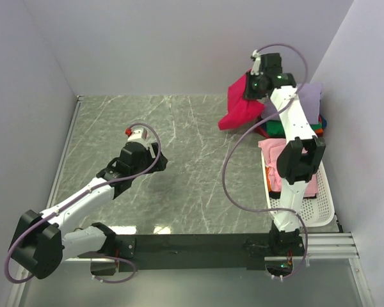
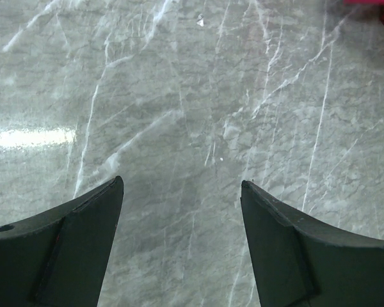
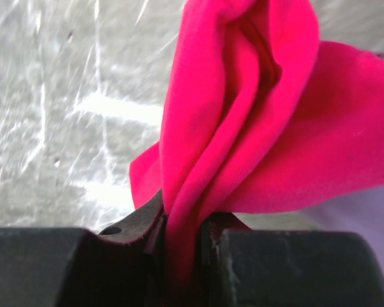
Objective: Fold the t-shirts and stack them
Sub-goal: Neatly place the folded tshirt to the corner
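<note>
Next, the right gripper carries the crimson-red t-shirt [image 1: 238, 107] across the lavender-topped heap toward the side.
My right gripper [image 1: 251, 85] is shut on the crimson-red t-shirt [image 1: 238, 107] and holds it up at the back right; the cloth hangs clear of the table. In the right wrist view the red shirt [image 3: 256, 121] is bunched and pinched between my fingers [image 3: 182, 246]. A lavender shirt [image 1: 308, 101] tops a heap with green, orange and blue cloth beneath. A pink shirt [image 1: 273, 160] lies in the white basket [image 1: 323, 208]. My left gripper [image 1: 136, 133] is open and empty above the grey marble table; its fingers [image 2: 83, 230] frame bare table.
The white perforated basket stands along the right edge, partly under my right arm. White walls close in at the back, left and right. A strip of red cloth [image 2: 371, 3] shows at the top right of the left wrist view.
</note>
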Controlling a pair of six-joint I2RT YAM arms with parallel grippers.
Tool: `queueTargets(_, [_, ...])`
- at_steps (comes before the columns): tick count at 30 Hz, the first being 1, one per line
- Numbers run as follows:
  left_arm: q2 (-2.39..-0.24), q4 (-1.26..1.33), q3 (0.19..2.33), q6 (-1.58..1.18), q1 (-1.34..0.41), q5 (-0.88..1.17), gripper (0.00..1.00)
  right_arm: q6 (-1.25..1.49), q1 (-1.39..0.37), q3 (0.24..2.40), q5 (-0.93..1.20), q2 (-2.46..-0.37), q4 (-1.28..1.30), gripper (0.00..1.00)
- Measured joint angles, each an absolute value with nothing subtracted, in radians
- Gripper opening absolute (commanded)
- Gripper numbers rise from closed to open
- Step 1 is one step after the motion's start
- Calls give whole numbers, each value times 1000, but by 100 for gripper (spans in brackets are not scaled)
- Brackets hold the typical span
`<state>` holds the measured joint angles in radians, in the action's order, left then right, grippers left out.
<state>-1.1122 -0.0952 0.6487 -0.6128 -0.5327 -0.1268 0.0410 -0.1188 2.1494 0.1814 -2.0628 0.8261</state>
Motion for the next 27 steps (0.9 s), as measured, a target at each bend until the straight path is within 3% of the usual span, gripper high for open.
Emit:
queueTargets(9, [-1119, -95, 639, -613, -529, -121, 80, 29, 22, 2321, 213, -2058, 884, 0])
queueTargets(27, [-1123, -95, 616, -614, -527, -109, 80, 32, 280, 2223, 247, -1937, 897, 0])
